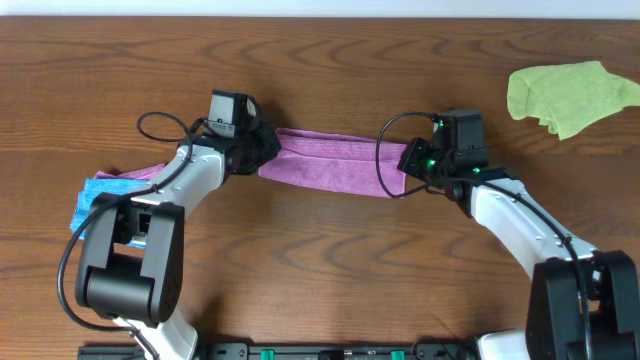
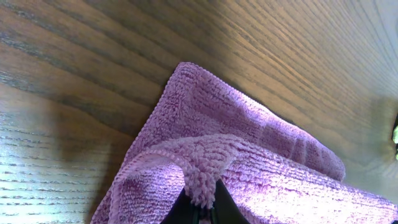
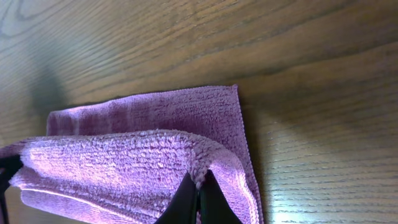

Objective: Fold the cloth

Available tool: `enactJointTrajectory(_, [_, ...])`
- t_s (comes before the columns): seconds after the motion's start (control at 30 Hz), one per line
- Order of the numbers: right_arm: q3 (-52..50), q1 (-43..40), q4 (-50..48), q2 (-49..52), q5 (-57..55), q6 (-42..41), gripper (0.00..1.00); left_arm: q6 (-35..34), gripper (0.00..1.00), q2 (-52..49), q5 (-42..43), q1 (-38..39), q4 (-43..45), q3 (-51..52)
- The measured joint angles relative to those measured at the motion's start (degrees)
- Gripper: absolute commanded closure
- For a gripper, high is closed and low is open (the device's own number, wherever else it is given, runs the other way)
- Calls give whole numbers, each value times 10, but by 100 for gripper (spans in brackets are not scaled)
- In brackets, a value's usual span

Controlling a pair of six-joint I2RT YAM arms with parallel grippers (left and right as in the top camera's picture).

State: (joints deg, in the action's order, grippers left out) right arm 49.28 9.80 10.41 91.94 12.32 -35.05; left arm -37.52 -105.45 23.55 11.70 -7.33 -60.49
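Note:
I will next lower the cloth's pinched edge with my right gripper onto the flat lower layer of purple cloth and let go of it, because that edge is still raised.
The purple cloth is stretched between my two grippers across the middle of the table. My left gripper is shut on its left end; in the left wrist view the jaws pinch a fold of the cloth with a lower layer lying on the wood. My right gripper is shut on its right end; in the right wrist view the jaws pinch the upper edge of the cloth, raised over a flat lower layer. No white tag shows.
A blue folded cloth lies at the left, partly under my left arm. A lime-green cloth lies crumpled at the far right. The table is dark wood.

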Motion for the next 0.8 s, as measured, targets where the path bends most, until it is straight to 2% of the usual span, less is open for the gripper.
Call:
enactJointTrajectory(0.6, [2, 0, -41, 47, -4, 8, 99, 0, 94, 0, -34, 5, 16, 0])
enactJointTrajectory(0.67, [2, 0, -41, 47, -4, 9, 94, 0, 94, 0, -37, 5, 16, 0])
enactJointTrajectory(0.73, [2, 0, -40, 47, -16, 12, 84, 0, 83, 0, -48, 5, 16, 0])
enactJointTrajectory(0.8, [2, -4, -39, 47, -35, 12, 75, 4, 64, 0, -68, 0, 16, 0])
